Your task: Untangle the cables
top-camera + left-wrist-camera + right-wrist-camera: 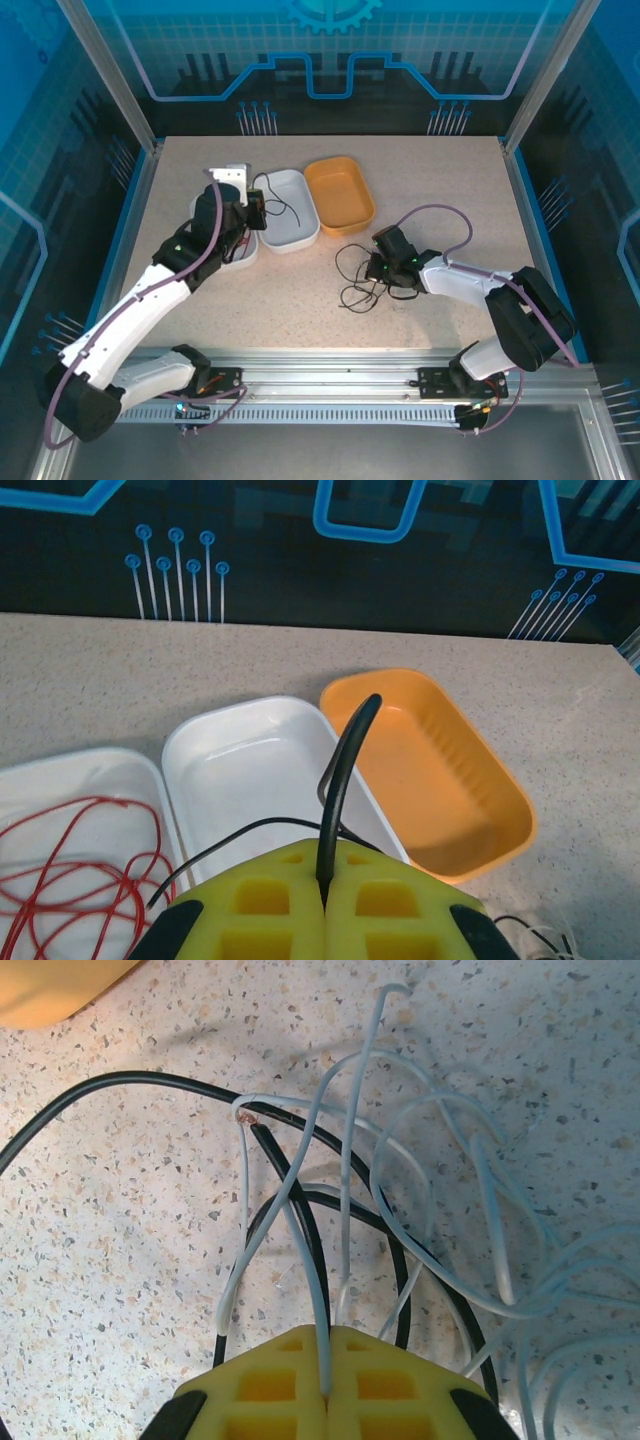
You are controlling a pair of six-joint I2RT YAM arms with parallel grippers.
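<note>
My left gripper is to move outward and down over the middle white tray's far end (284,188) (245,745) next and let go of the black cable, because red cables are in another tray.
My left gripper (325,892) is shut on a black cable (342,770), which rises from between the yellow pads and arcs over the middle white tray (240,708). In the top view this gripper (256,211) hangs over the white trays. Red cables (75,865) lie coiled in the left white tray (80,760). My right gripper (327,1365) is low over the table, shut on a whitish cable (345,1160) that is tangled with black cables (150,1080). The tangle (357,272) lies just left of the right gripper (386,262).
An orange tray (480,780) stands right of the middle white tray, and both hold no coiled wires. In the top view the orange tray (340,195) and white tray (290,208) sit at the back centre. Blue enclosure walls ring the speckled table (450,190).
</note>
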